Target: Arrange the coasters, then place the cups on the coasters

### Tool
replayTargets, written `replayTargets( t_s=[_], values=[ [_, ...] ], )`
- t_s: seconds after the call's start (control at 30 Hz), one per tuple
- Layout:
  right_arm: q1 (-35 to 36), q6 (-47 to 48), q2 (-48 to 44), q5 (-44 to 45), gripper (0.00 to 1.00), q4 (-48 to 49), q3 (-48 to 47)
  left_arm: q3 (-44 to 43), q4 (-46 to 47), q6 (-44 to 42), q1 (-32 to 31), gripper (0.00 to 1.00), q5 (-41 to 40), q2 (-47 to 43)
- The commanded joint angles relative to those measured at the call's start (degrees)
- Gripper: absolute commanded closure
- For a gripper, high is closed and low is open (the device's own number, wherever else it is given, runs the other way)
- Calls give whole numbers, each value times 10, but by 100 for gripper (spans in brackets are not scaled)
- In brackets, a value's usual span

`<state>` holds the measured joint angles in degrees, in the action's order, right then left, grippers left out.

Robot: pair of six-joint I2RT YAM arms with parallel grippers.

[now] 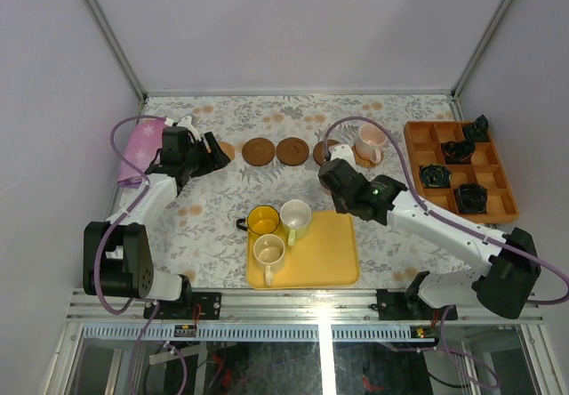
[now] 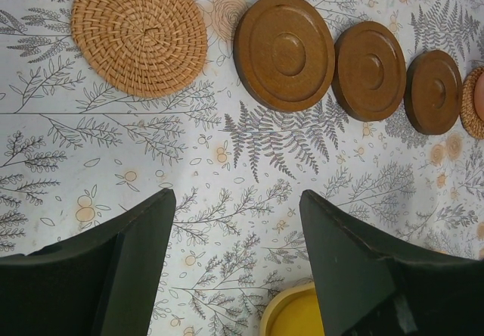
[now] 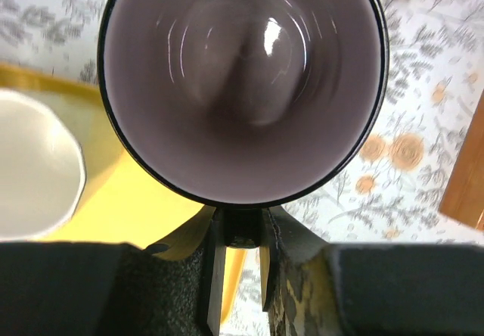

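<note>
My right gripper will go outward, lower its cup onto the empty dark brown coaster (image 1: 324, 150) nearest the pink cup and release, as that coaster is outward and below.
My right gripper (image 3: 243, 216) is shut on the dark handle of the grey-purple cup (image 3: 242, 71), which fills the right wrist view; under the right gripper (image 1: 336, 174) the top view hides this cup. The pale pink cup (image 1: 371, 141) stands on a tan coaster (image 1: 363, 157). A woven tan coaster (image 2: 140, 32) and three dark brown coasters (image 2: 284, 51) (image 2: 370, 70) (image 2: 432, 91) lie in a row at the back. My left gripper (image 2: 236, 194) hangs open and empty near that woven coaster (image 1: 224, 150). A yellow cup (image 1: 263, 221) and two cream cups (image 1: 295, 217) (image 1: 268, 253) stand on the yellow tray (image 1: 324, 253).
An orange divided tray (image 1: 425, 130) with small black objects sits at the right. A pink cloth (image 1: 140, 150) lies by the left wall. The held cup hangs over the yellow tray's edge (image 3: 144, 200), beside a cream cup (image 3: 34, 166). A curved yellow rim (image 2: 291, 306) shows below the left fingers.
</note>
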<state>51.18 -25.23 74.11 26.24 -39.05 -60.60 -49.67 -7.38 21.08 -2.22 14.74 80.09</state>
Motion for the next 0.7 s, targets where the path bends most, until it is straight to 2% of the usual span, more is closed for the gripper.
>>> replayTargets(
  t_s=[0.0, 0.13, 0.33, 0.67],
  values=[
    [-63, 70, 22, 29, 100, 141, -33, -3, 13, -8, -3, 33, -10, 2],
    [-117, 121, 68, -14, 100, 218, -49, -3, 15, -7, -2, 33, -9, 3],
    [-169, 157, 156, -59, 100, 279, -95, -8, 8, -12, -3, 33, -14, 3],
    [-207, 163, 259, -111, 100, 301, -147, -16, 3, -16, -3, 33, -10, 7]
  ],
)
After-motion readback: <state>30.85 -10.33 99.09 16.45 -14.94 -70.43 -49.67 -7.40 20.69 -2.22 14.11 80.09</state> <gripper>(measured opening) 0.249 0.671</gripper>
